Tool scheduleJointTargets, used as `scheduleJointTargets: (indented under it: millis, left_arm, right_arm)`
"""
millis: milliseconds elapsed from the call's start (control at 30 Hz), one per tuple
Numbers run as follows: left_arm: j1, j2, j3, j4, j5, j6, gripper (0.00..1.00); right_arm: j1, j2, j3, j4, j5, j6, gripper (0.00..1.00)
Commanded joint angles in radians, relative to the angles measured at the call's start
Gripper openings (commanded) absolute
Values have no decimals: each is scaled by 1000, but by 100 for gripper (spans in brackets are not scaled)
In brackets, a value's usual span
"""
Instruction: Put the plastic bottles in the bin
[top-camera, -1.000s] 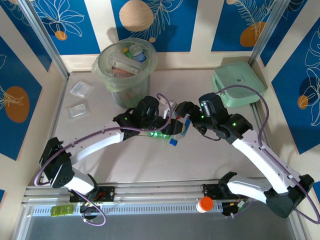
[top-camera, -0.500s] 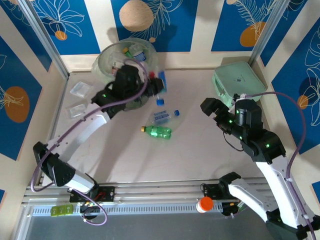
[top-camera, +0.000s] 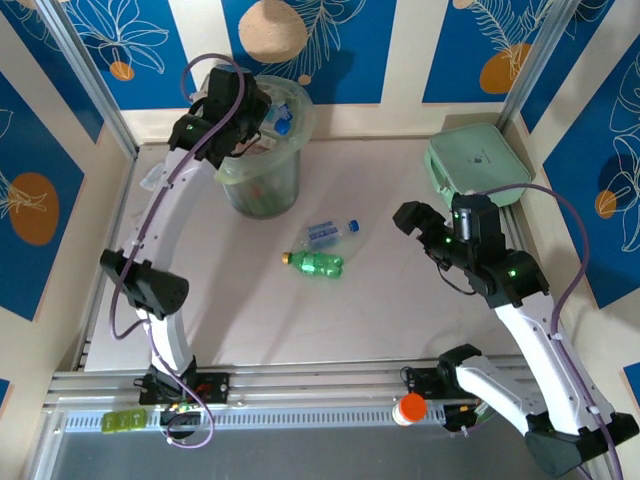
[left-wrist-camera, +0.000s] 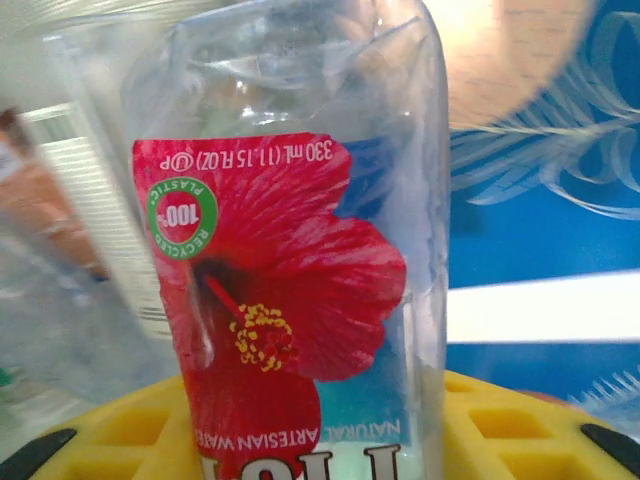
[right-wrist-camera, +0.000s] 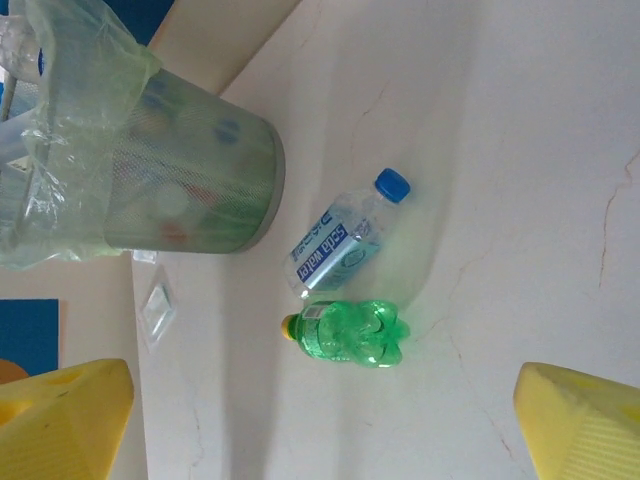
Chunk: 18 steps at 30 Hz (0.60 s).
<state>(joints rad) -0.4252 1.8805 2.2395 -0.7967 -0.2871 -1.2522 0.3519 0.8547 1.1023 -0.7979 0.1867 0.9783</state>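
Note:
My left gripper is going to tip downward next over the lined opening of the bin and let go of the clear plastic bottle.
My left gripper (top-camera: 252, 112) is up over the bin (top-camera: 262, 178), a tall pale-green bucket with a liner at the back left. It is shut on a clear plastic bottle (left-wrist-camera: 290, 260) with a red hibiscus label, gripped between the yellow fingers (left-wrist-camera: 520, 420). Several bottles lie inside the bin. Two more lie on the table: a clear soda-water bottle (top-camera: 328, 233) (right-wrist-camera: 345, 240) with a blue cap, and a green bottle (top-camera: 315, 264) (right-wrist-camera: 352, 332) with a yellow cap. My right gripper (top-camera: 418, 222) (right-wrist-camera: 320, 425) hangs open to their right, holding nothing.
A mint-green flat case (top-camera: 478, 165) lies at the back right. A clear square packet (top-camera: 160, 178) (right-wrist-camera: 155, 305) lies left of the bin. An orange-capped item (top-camera: 409, 408) sits on the near rail. Blue patterned walls close in the table.
The left arm took the labelled bottle from the right gripper above mid-table and swung it over the bin. The right arm pulled back to the right, leaving two bottles on the table.

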Motion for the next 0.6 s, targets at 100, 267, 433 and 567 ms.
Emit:
scheduleJointTargets:
  millis: [100,267,433,567]
  left_arm:
    - [62,58,33,-110,-23,-149,34]
    - [90,91,16,-137,-9,-173,37]
    - [120,91,-9,-121,49,-188,59]
    - [121,65,-8,-107,45,-160,75]
  right_arm:
    - [-23,4,-16,13,-27,-28,98]
    - [-31,13,-15,22,-40,-32,98]
    - [-32,23,-10,15,-36,-39,99]
    - [-34,30,-10,15,-20,-47,99]
